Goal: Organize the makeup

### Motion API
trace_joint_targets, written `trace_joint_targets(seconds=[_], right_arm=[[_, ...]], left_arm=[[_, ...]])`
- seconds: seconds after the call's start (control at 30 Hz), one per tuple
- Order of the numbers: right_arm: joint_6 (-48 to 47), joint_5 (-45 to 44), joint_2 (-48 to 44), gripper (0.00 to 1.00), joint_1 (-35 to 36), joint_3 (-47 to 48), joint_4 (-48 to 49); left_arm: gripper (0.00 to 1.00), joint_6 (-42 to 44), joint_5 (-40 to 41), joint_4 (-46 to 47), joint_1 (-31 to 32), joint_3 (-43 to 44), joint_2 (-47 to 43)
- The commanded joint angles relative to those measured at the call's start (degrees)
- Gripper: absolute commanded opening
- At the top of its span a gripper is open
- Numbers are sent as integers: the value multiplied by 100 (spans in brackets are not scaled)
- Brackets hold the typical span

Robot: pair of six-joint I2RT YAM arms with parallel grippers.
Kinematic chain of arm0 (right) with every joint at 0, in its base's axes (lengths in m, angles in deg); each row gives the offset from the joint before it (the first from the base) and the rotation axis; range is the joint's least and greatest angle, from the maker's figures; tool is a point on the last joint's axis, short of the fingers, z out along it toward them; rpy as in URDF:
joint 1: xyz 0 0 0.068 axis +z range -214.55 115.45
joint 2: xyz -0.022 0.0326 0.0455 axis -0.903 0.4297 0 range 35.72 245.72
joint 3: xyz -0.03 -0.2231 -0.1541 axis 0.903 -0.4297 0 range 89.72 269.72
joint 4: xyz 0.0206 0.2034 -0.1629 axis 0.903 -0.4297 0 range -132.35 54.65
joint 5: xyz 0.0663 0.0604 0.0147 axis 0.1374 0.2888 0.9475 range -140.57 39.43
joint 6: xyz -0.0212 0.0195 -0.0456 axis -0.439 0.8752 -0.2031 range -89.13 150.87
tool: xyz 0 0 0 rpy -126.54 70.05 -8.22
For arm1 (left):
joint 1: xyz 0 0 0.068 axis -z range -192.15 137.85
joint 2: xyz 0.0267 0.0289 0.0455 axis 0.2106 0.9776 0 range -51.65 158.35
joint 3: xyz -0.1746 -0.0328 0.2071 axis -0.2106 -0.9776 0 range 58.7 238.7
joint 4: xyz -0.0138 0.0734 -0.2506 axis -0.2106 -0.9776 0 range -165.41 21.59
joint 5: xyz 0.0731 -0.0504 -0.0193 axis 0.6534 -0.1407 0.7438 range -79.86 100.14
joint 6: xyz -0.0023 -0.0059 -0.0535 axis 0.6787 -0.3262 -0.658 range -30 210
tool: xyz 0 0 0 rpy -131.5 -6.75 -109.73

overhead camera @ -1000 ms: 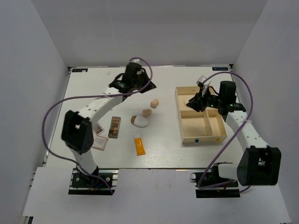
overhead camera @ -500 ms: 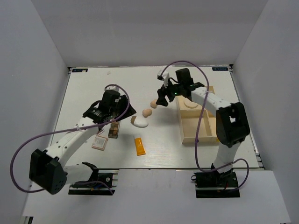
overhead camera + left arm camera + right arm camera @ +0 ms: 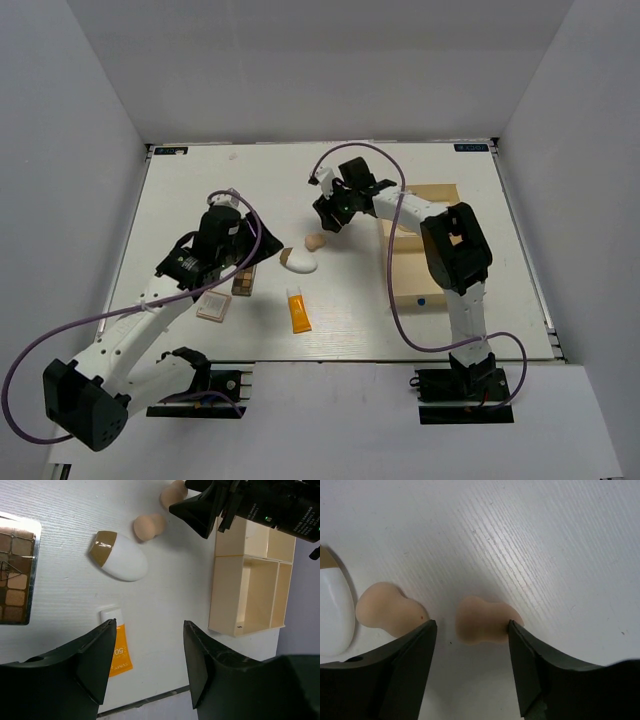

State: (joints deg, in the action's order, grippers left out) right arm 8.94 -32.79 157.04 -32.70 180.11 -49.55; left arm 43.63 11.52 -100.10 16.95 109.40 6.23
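Note:
My left gripper should go across the table and down over the peach sponge (image 3: 149,527) beside the white item with the gold end, since my right gripper is already astride the other sponge.
Two peach egg sponges lie mid-table. One sponge (image 3: 487,620) sits between the fingers of my right gripper (image 3: 470,627) (image 3: 327,220), which is open; its right finger touches the sponge's end and the left finger stands apart. The other peach sponge (image 3: 390,610) (image 3: 315,241) lies just beside it. The white-and-brown teardrop sponge (image 3: 298,261) (image 3: 120,556) is to their left. The orange tube (image 3: 298,310) (image 3: 116,647) lies nearer the front. My left gripper (image 3: 243,262) (image 3: 149,630) hangs open and empty above the table, over the brown eyeshadow palette (image 3: 244,282) (image 3: 15,575). The square pinkish compact (image 3: 213,305) lies left of it.
The pale wooden compartment box (image 3: 430,262) (image 3: 250,595) stands at the right, partly under my right arm. The table's front edge shows just below the tube in the left wrist view.
My right arm swung left from the box down onto the peach sponges. My left arm pulled back from the far side toward the palette, and its gripper stayed open.

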Motion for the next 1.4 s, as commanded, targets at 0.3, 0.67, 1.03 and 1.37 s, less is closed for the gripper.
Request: trace_joint_targets(seconds=[0.3, 0.67, 1.03, 1.37], right_arm=[[-92, -337, 199, 4, 110, 137, -233], [-153, -12, -556, 0, -48, 155, -294], [5, -230, -2260, 0, -486, -670, -312], [-56, -1049, -2938, 31, -1593, -1585, -566]], left_arm=[[66, 75, -701, 962, 78, 63, 899], [65, 330, -886, 1410, 78, 519, 2006], [57, 936, -693, 1112, 78, 2179, 4193], [56, 1604, -227, -214, 131, 3815, 5635]])
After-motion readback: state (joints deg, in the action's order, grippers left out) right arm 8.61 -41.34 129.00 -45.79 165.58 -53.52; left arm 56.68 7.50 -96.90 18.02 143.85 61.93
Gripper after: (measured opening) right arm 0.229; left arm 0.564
